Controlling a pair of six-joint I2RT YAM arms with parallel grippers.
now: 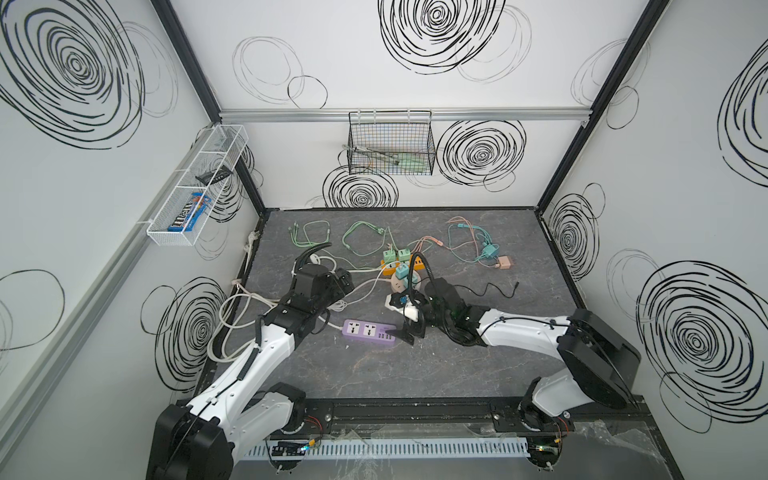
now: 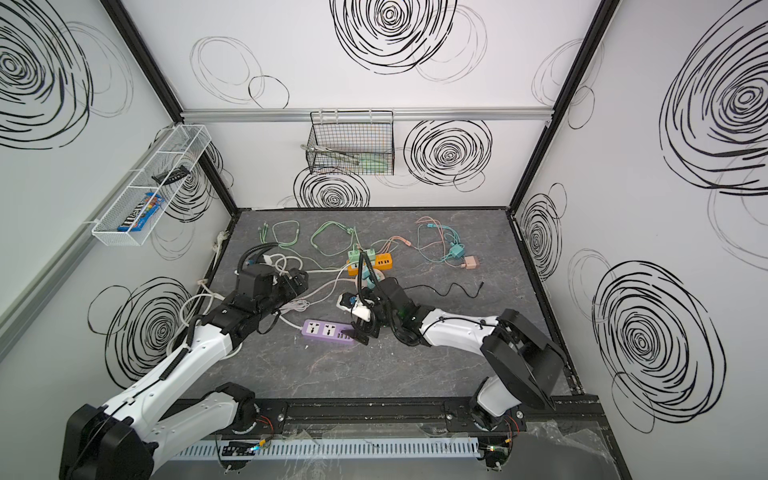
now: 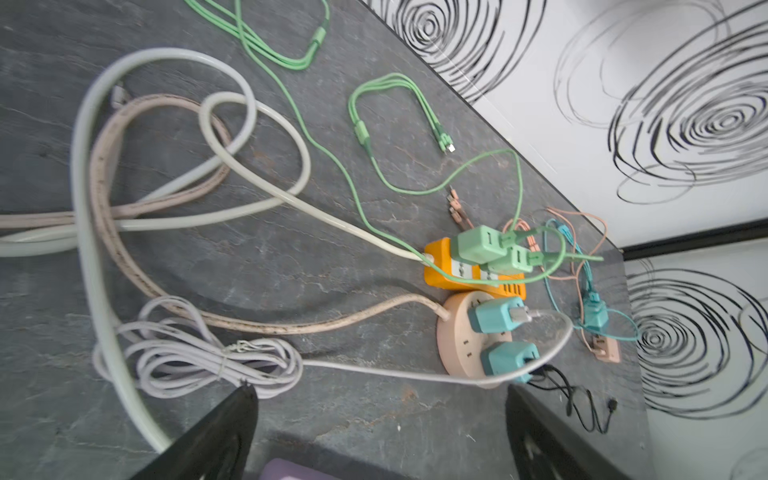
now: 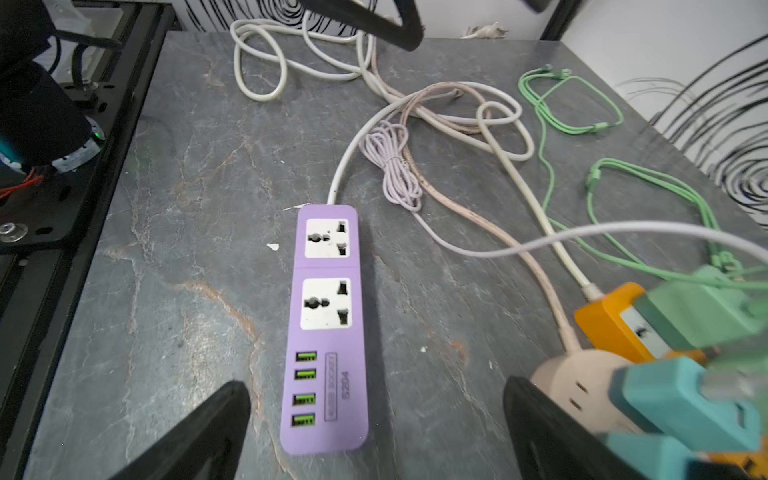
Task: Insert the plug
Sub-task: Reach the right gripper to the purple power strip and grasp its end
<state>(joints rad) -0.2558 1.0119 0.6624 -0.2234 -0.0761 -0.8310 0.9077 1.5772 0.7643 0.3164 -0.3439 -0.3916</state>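
My right gripper is above the table by the power strip's USB end, away from the power strip's cord end, so it should go down along the power strip and close across its width, narrower than my open fingers.
A purple power strip lies flat near the table's middle, both of its sockets empty. My right gripper hovers open over the strip's USB end, holding nothing. A little to the left and farther back, my left gripper is open and empty above the cords. Two teal plug adapters sit in a round pink strip, and two green ones in an orange strip. A loose teal adapter and a pink one lie at the back right.
Thick white and pink cords loop across the left of the table, beside a bundled lilac cable. Green cables lie at the back, and a black cable to the right. Wire baskets hang on the walls.
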